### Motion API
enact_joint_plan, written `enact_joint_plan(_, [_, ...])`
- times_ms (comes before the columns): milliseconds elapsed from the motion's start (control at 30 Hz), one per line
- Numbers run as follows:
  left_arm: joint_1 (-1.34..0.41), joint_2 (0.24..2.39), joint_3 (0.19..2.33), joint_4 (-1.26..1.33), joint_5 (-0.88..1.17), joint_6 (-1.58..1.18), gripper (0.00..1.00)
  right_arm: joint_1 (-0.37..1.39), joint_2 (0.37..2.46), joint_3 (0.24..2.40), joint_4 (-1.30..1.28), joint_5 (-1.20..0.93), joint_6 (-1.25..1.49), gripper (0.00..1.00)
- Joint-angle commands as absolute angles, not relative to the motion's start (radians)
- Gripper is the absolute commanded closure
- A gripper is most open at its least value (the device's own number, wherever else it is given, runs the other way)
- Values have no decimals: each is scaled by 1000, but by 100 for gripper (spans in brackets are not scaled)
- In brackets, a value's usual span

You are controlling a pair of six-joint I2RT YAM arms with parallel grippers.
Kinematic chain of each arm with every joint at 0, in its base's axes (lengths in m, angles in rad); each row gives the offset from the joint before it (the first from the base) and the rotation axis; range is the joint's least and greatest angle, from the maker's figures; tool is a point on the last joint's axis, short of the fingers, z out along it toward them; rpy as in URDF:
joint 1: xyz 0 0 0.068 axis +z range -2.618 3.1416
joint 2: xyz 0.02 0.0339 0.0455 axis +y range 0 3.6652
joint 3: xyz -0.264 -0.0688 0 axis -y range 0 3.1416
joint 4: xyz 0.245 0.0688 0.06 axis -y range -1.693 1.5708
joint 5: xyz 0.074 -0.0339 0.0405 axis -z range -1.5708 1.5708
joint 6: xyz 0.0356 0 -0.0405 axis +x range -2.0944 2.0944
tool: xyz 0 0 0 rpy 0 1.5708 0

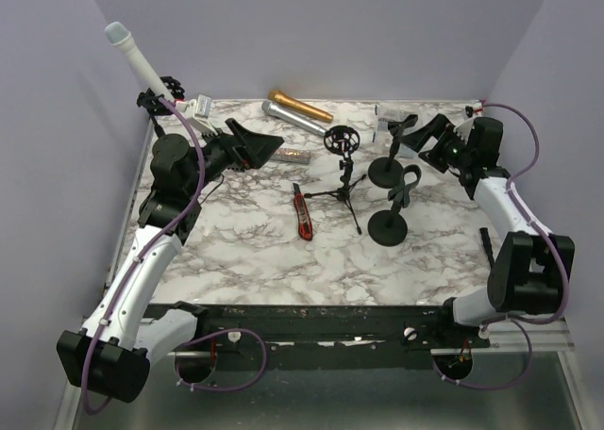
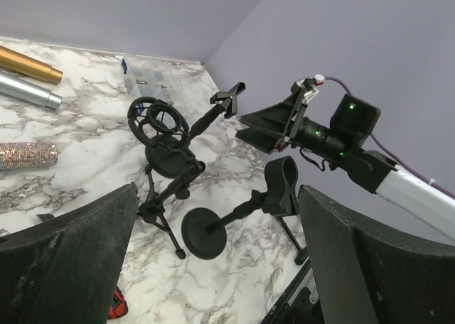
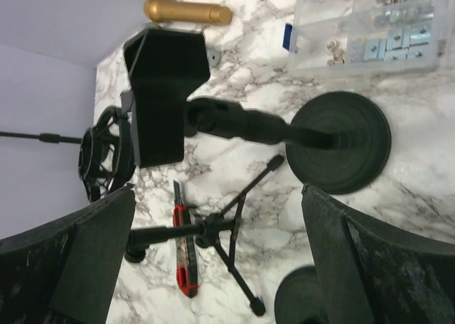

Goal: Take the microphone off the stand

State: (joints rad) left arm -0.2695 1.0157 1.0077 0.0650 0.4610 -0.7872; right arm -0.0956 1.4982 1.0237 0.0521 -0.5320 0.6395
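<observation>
My left gripper swings to the white microphone's upper handle [image 1: 135, 58] on its left in the top view next, turning outward, since it now points away from the microphone's handle.
A white microphone [image 1: 132, 55] stands tilted in a black stand [image 1: 159, 97] at the table's far-left corner, seen only in the top view. My left gripper [image 1: 262, 145] hangs open to the right of it, well apart, with nothing between its fingers [image 2: 71, 260]. My right gripper [image 1: 415, 133] is open over the far right of the table, beside a round-base stand [image 1: 387, 171]. In its own view the right gripper [image 3: 218, 192] holds nothing. The left gripper [image 2: 217, 192] looks across at the right gripper [image 2: 274, 125].
Gold [image 1: 300, 106], silver [image 1: 294, 119] and glitter [image 1: 293, 155] microphones lie on the marble. A tripod stand with shock mount [image 1: 344, 161], a second round-base stand [image 1: 387, 224] and a red utility knife [image 1: 304, 213] fill the middle. A clear parts box [image 3: 370, 25] sits at the far right.
</observation>
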Motion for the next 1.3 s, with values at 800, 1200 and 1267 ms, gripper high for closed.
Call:
enact_joint_plan(800, [-168, 1173, 1428, -526, -238, -466, 2, 100, 960, 1045, -345, -517, 352, 0])
enact_joint_plan(1200, [114, 1232, 1431, -208, -197, -579, 1, 111, 898, 984, -282, -563, 371, 0])
enact_joint_plan(1267, [149, 1273, 1439, -160, -165, -567, 2, 122, 895, 979, -277, -563, 371, 0])
